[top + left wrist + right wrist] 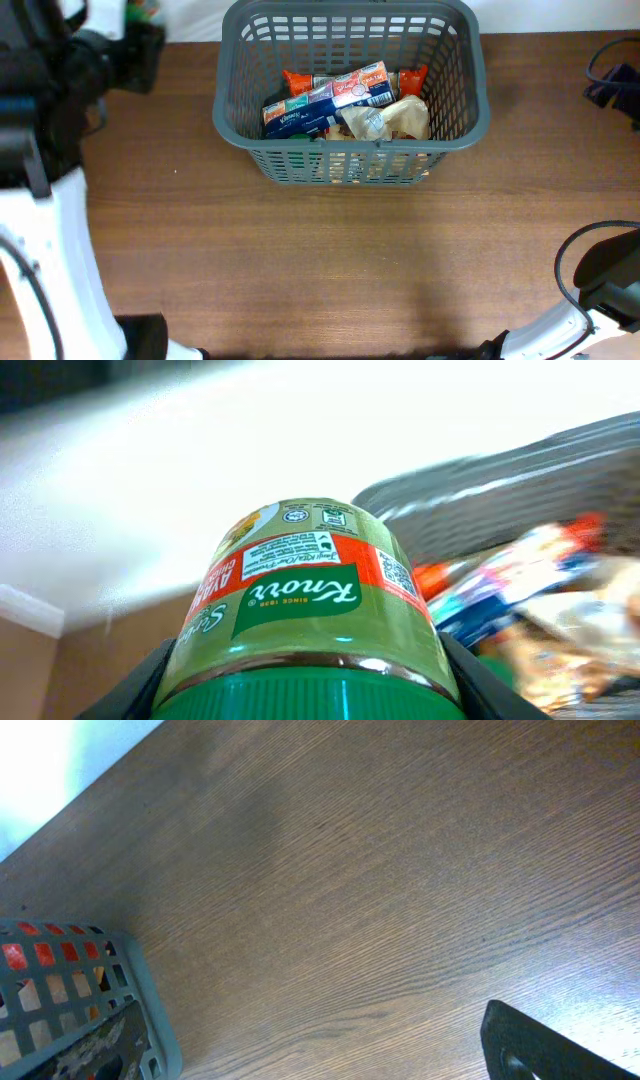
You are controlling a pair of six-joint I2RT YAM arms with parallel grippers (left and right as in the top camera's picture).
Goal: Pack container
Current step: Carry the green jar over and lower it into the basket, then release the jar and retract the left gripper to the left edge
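The jar is hanging outside the basket, so next I should swing my left gripper over the basket, tip it down and lower the jar between the blue tissue pack and the basket's near side.
The dark grey basket [350, 165] stands at the back middle of the wooden table. It holds a blue tissue pack [295, 118], orange packets and a crumpled clear bag [392, 120]. My left gripper [305, 705] is shut on a green Knorr jar [300, 590] with a green lid, held in the air left of the basket [520, 460]. In the overhead view that arm is at the far left [135, 45]. My right gripper shows two black fingers [540, 1045], open and empty over bare wood, beside a basket corner [150, 1020].
My right gripper and its dark cable are over the table's far right. The right arm's base and cable [600, 270] occupy the front right corner. A white wall runs behind the table.
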